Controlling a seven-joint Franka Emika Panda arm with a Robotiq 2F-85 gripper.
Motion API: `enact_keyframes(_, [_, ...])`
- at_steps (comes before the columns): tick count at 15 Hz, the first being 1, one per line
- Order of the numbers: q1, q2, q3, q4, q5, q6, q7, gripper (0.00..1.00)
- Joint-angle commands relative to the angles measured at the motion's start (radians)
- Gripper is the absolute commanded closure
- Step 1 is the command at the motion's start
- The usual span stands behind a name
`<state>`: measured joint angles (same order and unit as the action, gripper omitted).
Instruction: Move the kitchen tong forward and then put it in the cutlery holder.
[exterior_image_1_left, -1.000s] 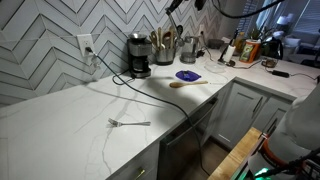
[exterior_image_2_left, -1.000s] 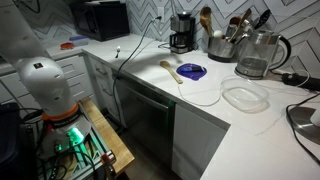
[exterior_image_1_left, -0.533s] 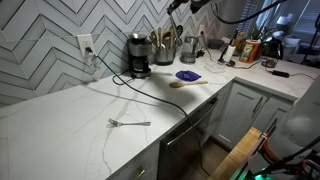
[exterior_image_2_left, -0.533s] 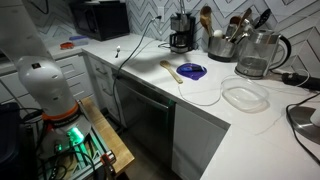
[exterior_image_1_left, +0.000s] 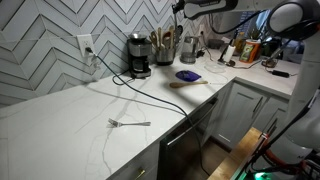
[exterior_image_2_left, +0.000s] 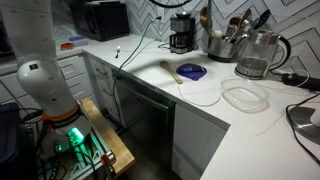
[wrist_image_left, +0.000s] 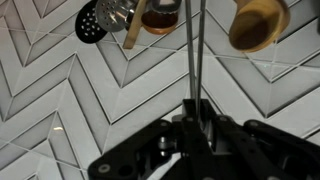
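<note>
The cutlery holder is still far below my gripper, so next my gripper will move down, slide the tong's arms into the holder's utensil-filled top (exterior_image_2_left: 223, 40) and release the tong.
In the wrist view my gripper (wrist_image_left: 195, 108) is shut on the kitchen tong (wrist_image_left: 193, 50), whose two slim metal arms run straight out from the jaws toward the chevron tile wall. The heads of several utensils in the cutlery holder show at the top edge of that view (wrist_image_left: 140, 18). In an exterior view the gripper (exterior_image_1_left: 181, 8) hangs at the top edge, above the metal cutlery holder (exterior_image_1_left: 165, 47) at the back of the counter. The holder also shows in an exterior view (exterior_image_2_left: 222, 46). I can make out the tong in both exterior views.
A wooden spoon (exterior_image_1_left: 186, 84) (exterior_image_2_left: 170, 70) and a blue dish (exterior_image_1_left: 187, 75) (exterior_image_2_left: 192, 71) lie on the counter. A small fork (exterior_image_1_left: 128, 123) lies nearer the front. A coffee maker (exterior_image_1_left: 138, 55), a glass kettle (exterior_image_2_left: 256, 55), a clear lid (exterior_image_2_left: 245, 96) and a black cable (exterior_image_1_left: 150, 92) are nearby.
The arm has swung further into view along the top of an exterior view. The gripper stays high above the cutlery holder. Nothing on the counter has moved.
</note>
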<state>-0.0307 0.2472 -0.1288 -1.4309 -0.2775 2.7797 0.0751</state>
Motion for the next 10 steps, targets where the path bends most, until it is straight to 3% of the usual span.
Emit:
enact_keyframes(1, [0.021,0.144,-0.086,0.18,-0.058,0.062,0.215,0.97])
enact_keyframes(4, [0.03,0.245,-0.147,0.294,-0.059,0.1,0.342,0.97])
enact_keyframes(10, [0.038,0.394,-0.225,0.435,-0.046,0.104,0.465,0.97])
